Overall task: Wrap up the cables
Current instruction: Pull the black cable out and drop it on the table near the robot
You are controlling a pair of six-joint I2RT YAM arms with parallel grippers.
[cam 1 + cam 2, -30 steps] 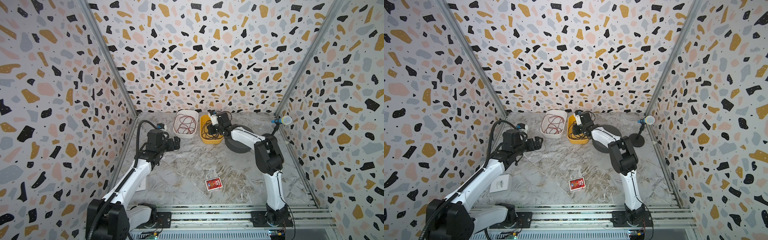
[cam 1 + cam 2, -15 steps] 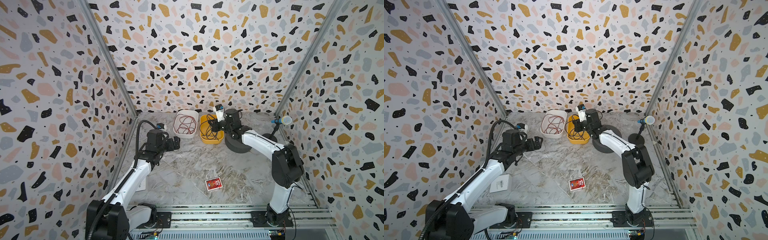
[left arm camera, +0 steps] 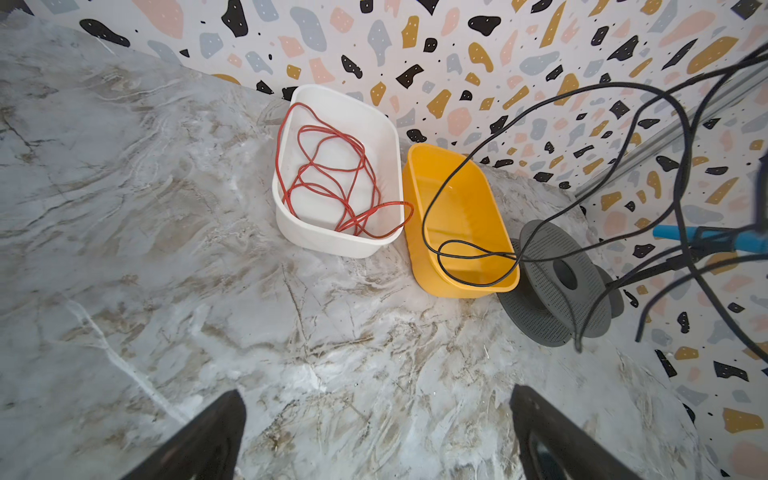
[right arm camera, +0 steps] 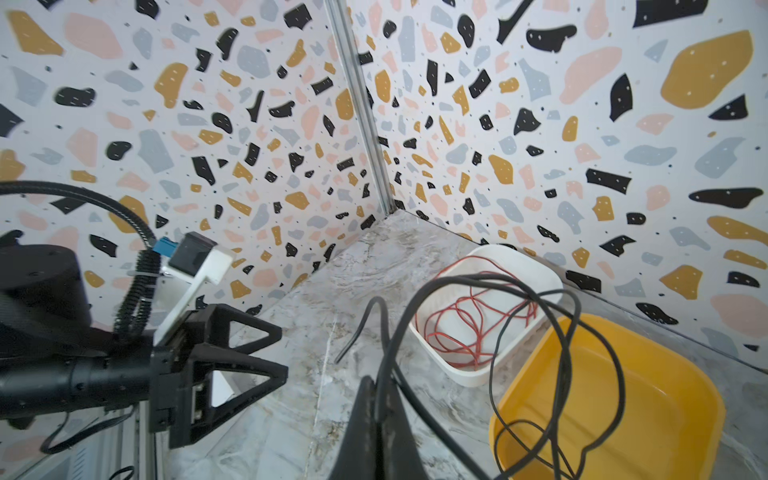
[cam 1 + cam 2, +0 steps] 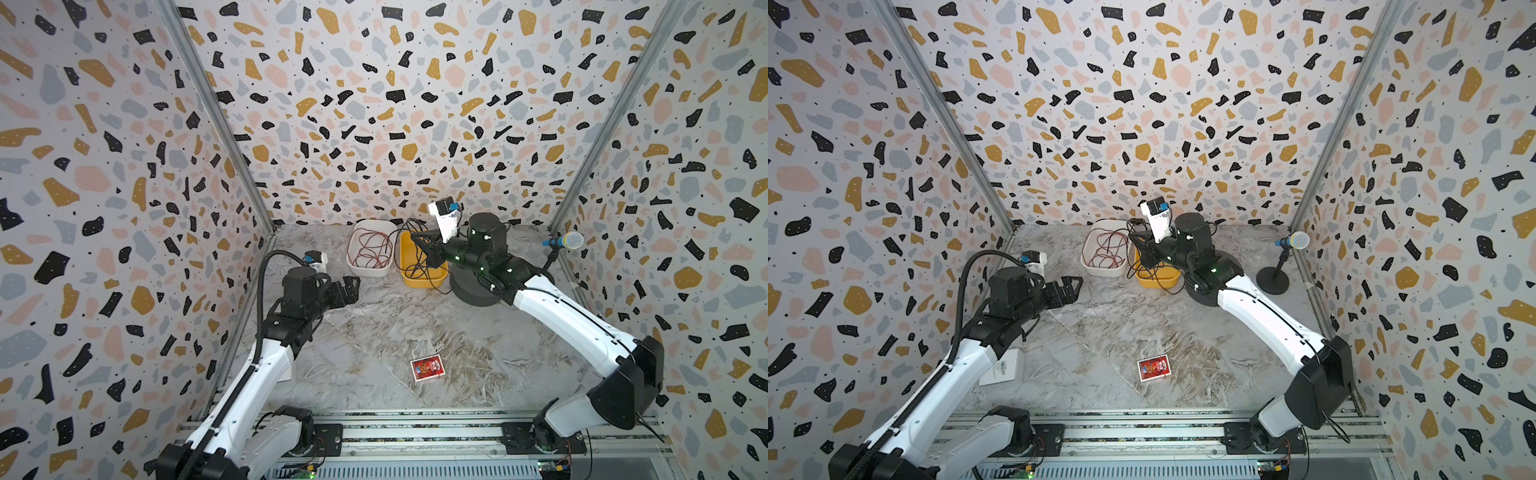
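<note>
I need to pull my right gripper back and down next and let go of the cable, because the bare tabletop between yellow tub (image 5: 424, 280) and card pack is below, nearer my base.
The cable (image 5: 417, 266) is a thin black cord, hanging in loose loops from my right gripper (image 5: 415, 237) into the yellow tub (image 5: 424, 280). My right gripper (image 4: 376, 386) is shut on the cable (image 4: 390, 336) and held above the tub's (image 4: 602, 395) near end. Loops of the cable (image 3: 424, 224) trail down into the tub (image 3: 465, 286), and one free end sticks out in the air. My left gripper (image 5: 351, 286) hovers open and empty over the table, left of both tubs; its fingers (image 3: 224, 419) stand wide apart.
A white tub (image 5: 370, 272) holding reddish wire (image 5: 372, 249) stands beside the yellow one. A dark grey spool (image 3: 557, 291) lies right of the yellow tub, under my right arm. A microphone (image 5: 567, 240) on a stand is at the far right, a red card pack (image 5: 427, 368) mid-table, a white box (image 5: 1005, 368) near the left wall.
My right gripper has risen from the yellow tub with the cable in it, and its elbow has swung out to the right. The left arm has drawn back a little toward the front left.
</note>
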